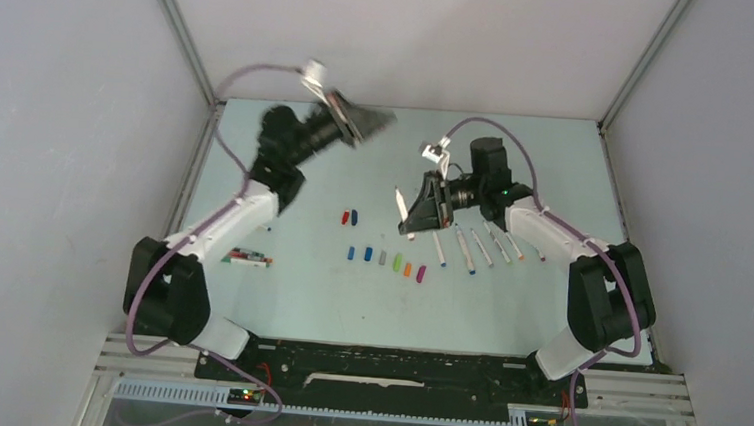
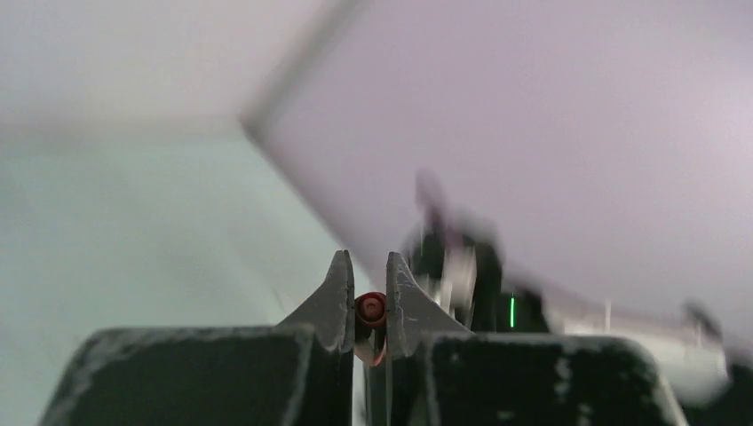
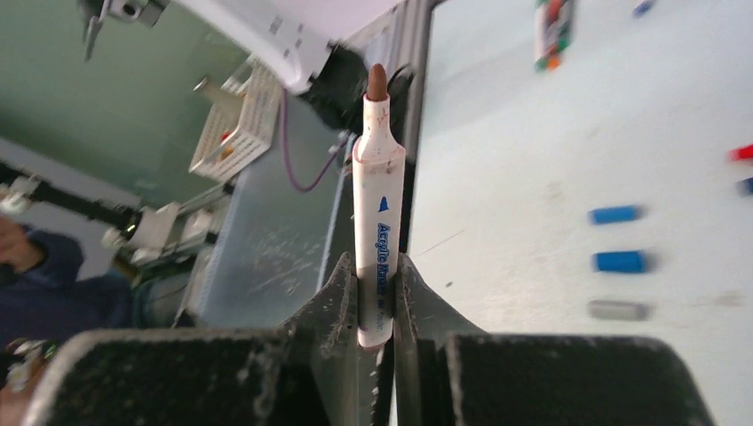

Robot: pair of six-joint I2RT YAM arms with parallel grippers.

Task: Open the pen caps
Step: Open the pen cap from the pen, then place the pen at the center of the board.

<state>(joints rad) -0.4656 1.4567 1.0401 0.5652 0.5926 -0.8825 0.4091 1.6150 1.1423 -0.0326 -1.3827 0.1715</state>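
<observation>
Next, my right gripper should swing right and slightly up in the top view, to the tabletop beyond the pen row, lower the uncapped pen and release it.
My left gripper (image 1: 364,122) is raised near the back wall, blurred, and shut on a small red-brown pen cap (image 2: 371,308) seen end-on between its fingertips (image 2: 342,284). My right gripper (image 1: 413,214) is shut on the barrel of a white pen (image 3: 377,231) whose brown tip (image 3: 377,80) is bare; this pen also shows in the top view (image 1: 400,199). Loose caps lie mid-table: red (image 1: 345,217), blue (image 1: 355,215), and a row from blue (image 1: 351,253) to magenta (image 1: 421,273). Several uncapped pens (image 1: 465,249) lie in a row under the right arm.
A small cluster of pens (image 1: 248,258) lies at the left beside the left arm. In the right wrist view, blue caps (image 3: 619,261), a grey cap (image 3: 617,310) and a white basket (image 3: 235,124) off the table show. White walls enclose the table.
</observation>
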